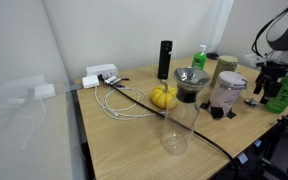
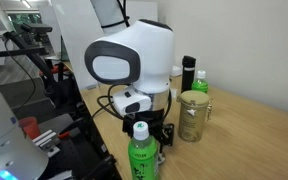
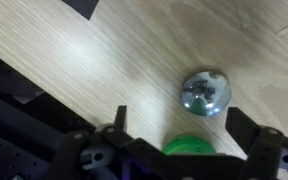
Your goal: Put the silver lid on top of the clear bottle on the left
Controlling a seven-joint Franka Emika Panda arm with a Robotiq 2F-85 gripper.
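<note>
The silver lid (image 3: pixel 205 92) lies below my gripper, off-center toward the right in the wrist view, so I will shift right in that view and descend around it.
In the wrist view the silver lid (image 3: pixel 205 92), small, round and shiny, lies flat on the wooden table. My gripper (image 3: pixel 182 125) hangs above it, open and holding nothing. Its dark fingers (image 3: pixel 246 125) stand wide apart, and the lid sits just beyond the gap, nearer the right finger. The clear bottle (image 1: pixel 174 128) stands upright near the table's front edge in an exterior view, far to the left of my arm (image 1: pixel 282 40). In the first exterior view I can make out the lid on the table just below my gripper, between the pinkish jar and the green bottle.
A green bottle stands right beside my jaws. That green bottle (image 2: pixel 141 150) stands by the arm, and a gold-lidded jar (image 2: pixel 192 115) stands close by. A pinkish jar (image 1: pixel 227 92), grey funnel bowl (image 1: pixel 191 78), yellow gourd (image 1: pixel 163 96), black bottle (image 1: pixel 165 58) and cables (image 1: pixel 119 100) crowd the table.
</note>
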